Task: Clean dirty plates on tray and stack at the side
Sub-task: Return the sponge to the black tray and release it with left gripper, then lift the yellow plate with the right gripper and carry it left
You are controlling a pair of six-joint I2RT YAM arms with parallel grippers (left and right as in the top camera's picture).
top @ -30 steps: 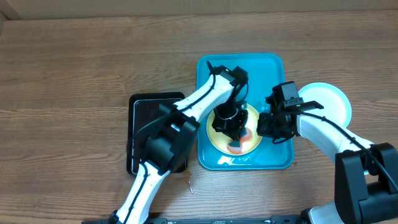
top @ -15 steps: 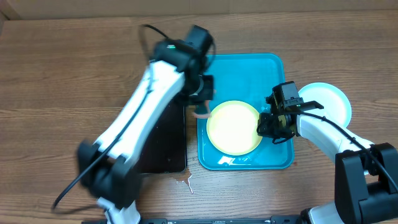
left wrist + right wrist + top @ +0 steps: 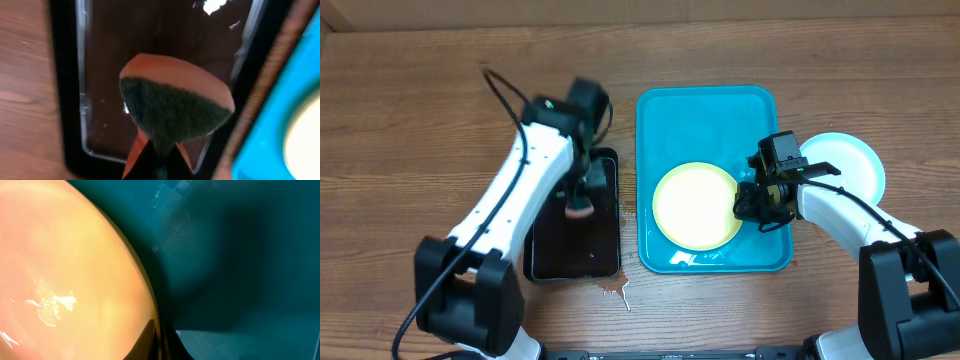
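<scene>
The orange sponge in my left gripper should next go down into the dark liquid (image 3: 578, 238) (image 3: 107, 110) and be released there, since the black tray is below that gripper.
One pale yellow plate (image 3: 692, 206) with a yellow-green rim lies in the front half of the turquoise tray (image 3: 705, 115). My right gripper (image 3: 757, 200) is shut on that plate's right rim. The right wrist view shows the plate (image 3: 60, 255) filling the left side, with the jaws of the right gripper (image 3: 162, 342) pinched on its edge over the tray (image 3: 240, 255). My left gripper (image 3: 582, 190) is shut on an orange sponge (image 3: 580, 207) with a dark green scrub face (image 3: 170, 107), held over the black tray (image 3: 545, 255). A light-blue rimmed plate (image 3: 845, 165) sits on the table to the right of the tray.
The black tray (image 3: 67, 100) holds dark liquid and stands just left of the turquoise tray (image 3: 272, 130). A small wet patch (image 3: 613, 290) marks the table in front of it. Bare wood lies to the far left and back.
My left arm has swung left with the sponge, from over the plate to above the black tray. The plate now shows uncovered. The right gripper has kept its hold and place.
</scene>
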